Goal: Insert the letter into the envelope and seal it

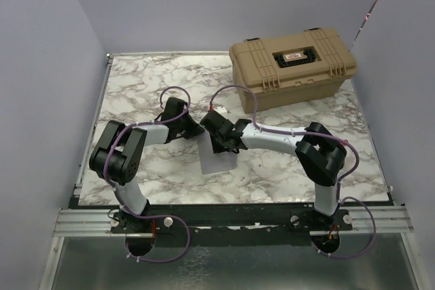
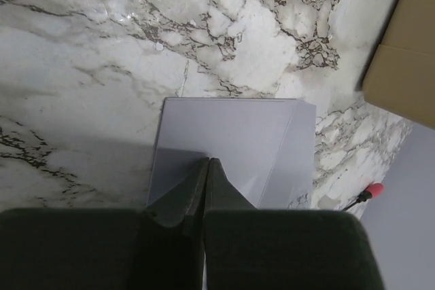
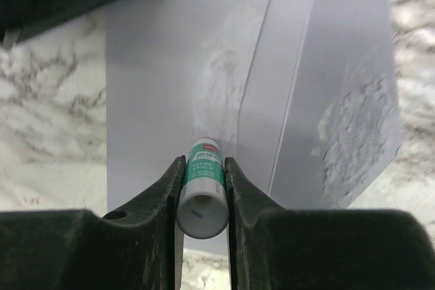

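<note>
I will next lift my right gripper off the envelope, set the glue stick down on bare marble beside the toolbox and release it, as smears already mark the flap.
The blue-grey envelope lies flat on the marble table between both grippers. Its flap is folded open and shows rough whitish smears. My right gripper is shut on a green-and-white glue stick, whose tip touches the envelope near the flap's fold line. My left gripper is shut, its fingertips resting on the envelope near its edge. The tan letter is not in view.
A tan toolbox stands at the back right of the table; its corner shows in the left wrist view. Grey walls enclose the table on the left, back and right. A metal rail runs along the near edge.
</note>
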Controlling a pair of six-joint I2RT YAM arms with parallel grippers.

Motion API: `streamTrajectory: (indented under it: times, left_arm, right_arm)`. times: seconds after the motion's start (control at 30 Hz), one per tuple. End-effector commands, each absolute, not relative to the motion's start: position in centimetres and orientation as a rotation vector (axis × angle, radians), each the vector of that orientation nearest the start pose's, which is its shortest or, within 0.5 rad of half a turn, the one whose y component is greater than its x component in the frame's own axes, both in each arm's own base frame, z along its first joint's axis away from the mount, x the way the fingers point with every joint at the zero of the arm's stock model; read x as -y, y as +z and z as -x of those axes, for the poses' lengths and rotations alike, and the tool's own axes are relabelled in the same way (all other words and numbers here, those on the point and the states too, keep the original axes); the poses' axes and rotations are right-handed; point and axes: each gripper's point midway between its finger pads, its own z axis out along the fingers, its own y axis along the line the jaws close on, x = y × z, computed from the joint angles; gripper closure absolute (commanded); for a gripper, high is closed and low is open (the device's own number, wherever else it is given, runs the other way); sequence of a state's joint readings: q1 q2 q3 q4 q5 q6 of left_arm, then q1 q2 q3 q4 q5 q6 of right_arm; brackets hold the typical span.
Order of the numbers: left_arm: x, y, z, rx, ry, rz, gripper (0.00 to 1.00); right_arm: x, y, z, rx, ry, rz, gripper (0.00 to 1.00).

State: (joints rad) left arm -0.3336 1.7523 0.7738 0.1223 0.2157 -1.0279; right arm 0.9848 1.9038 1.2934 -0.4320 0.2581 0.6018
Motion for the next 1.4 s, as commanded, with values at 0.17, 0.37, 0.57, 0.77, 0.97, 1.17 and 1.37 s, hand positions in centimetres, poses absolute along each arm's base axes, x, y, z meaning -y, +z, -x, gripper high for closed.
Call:
streamTrajectory:
  times: [0.17,0.37,0.57,0.77,0.97,1.17,1.37]
  left_arm:
    - [13.4,-8.0,-26.1,-2.810,-0.297,0.874,1.00]
    - [13.6,-8.0,-26.2,-2.814,-0.306,0.865,1.00]
    - [13.5,-8.0,-26.2,-2.810,-0.304,0.872,1.00]
    - [13.3,-8.4,-26.2,-2.812,-0.279,0.885,1.00]
    - [13.6,-8.5,-26.3,-2.819,-0.296,0.881,1.00]
    - [14.0,-7.5,-27.1,-2.800,-0.331,0.846,1.00]
    - [15.2,-5.9,-28.0,-2.789,-0.436,0.773,1.00]
  right_arm:
    - [-34.1,2.6,-31.5,-2.531,0.139,0.353,1.00]
    - [-35.3,2.7,-33.2,-2.502,0.137,0.359,1.00]
    - [-34.0,2.4,-30.5,-2.578,0.159,0.347,1.00]
    - [-32.3,2.4,-26.8,-2.646,0.180,0.314,1.00]
    - [-34.2,4.5,-25.3,-2.599,0.386,0.395,1.00]
    - [-35.6,11.2,-26.5,-2.464,0.554,0.369,1.00]
    - [-33.1,14.5,-27.7,-2.420,0.683,0.197,1.00]
